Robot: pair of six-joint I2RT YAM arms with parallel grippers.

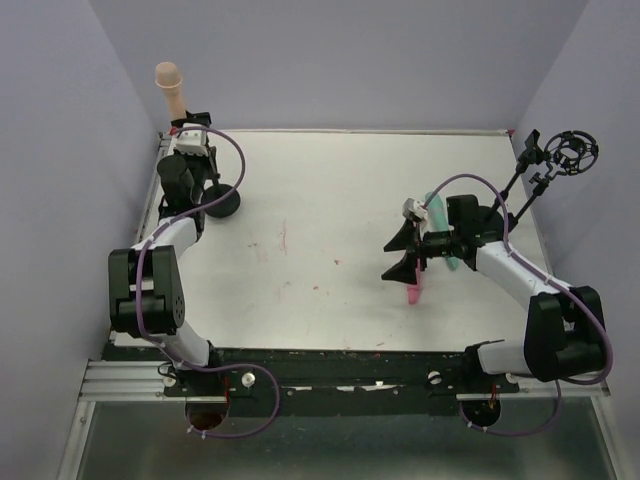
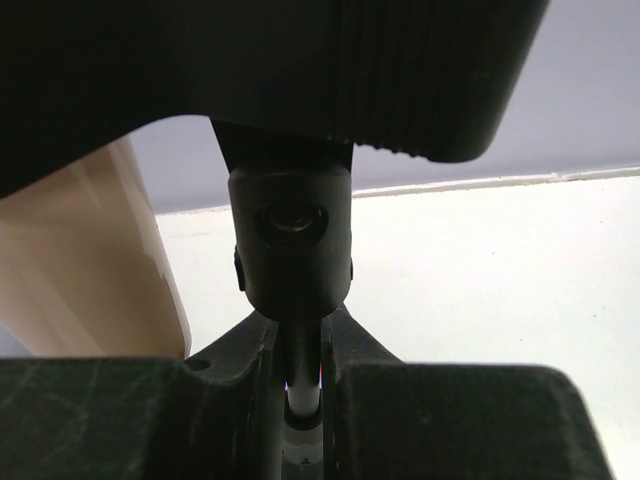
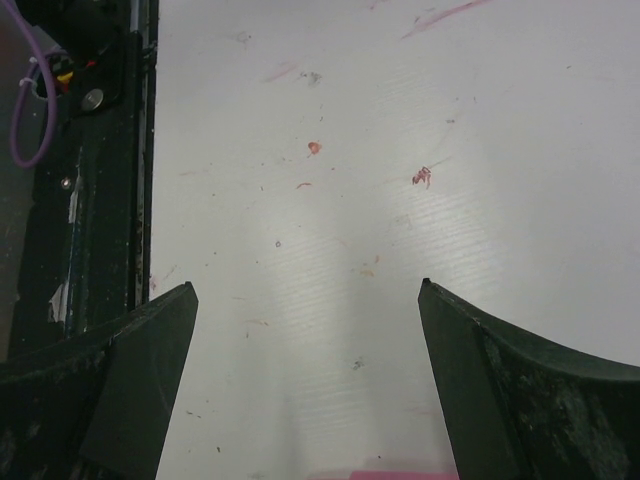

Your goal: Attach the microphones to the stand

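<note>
I should next lower my left gripper before I release the stand's thin pole, as its round base (image 1: 222, 201) is still slightly above the table.
A beige microphone (image 1: 170, 86) stands upright at the far left, on top of a black stand whose round base (image 1: 222, 201) is slightly above the table. My left gripper (image 1: 190, 138) is shut on this stand's thin pole (image 2: 300, 400), just under a black joint (image 2: 292, 240). The beige microphone (image 2: 90, 260) shows to its left. My right gripper (image 1: 402, 256) is open and empty over the table at the right. A pink microphone (image 1: 414, 292) lies just under it, and a teal microphone (image 1: 436, 208) lies partly hidden under the wrist. In the right wrist view the gripper (image 3: 307, 284) frames bare table, with a pink sliver (image 3: 390, 474) at the bottom edge.
A second black stand with a ring-shaped shock mount (image 1: 571, 150) stands at the far right corner, its boom sloping down toward my right arm. The white table (image 1: 330, 190) is walled in on three sides. A black rail (image 3: 95, 180) runs along the near edge.
</note>
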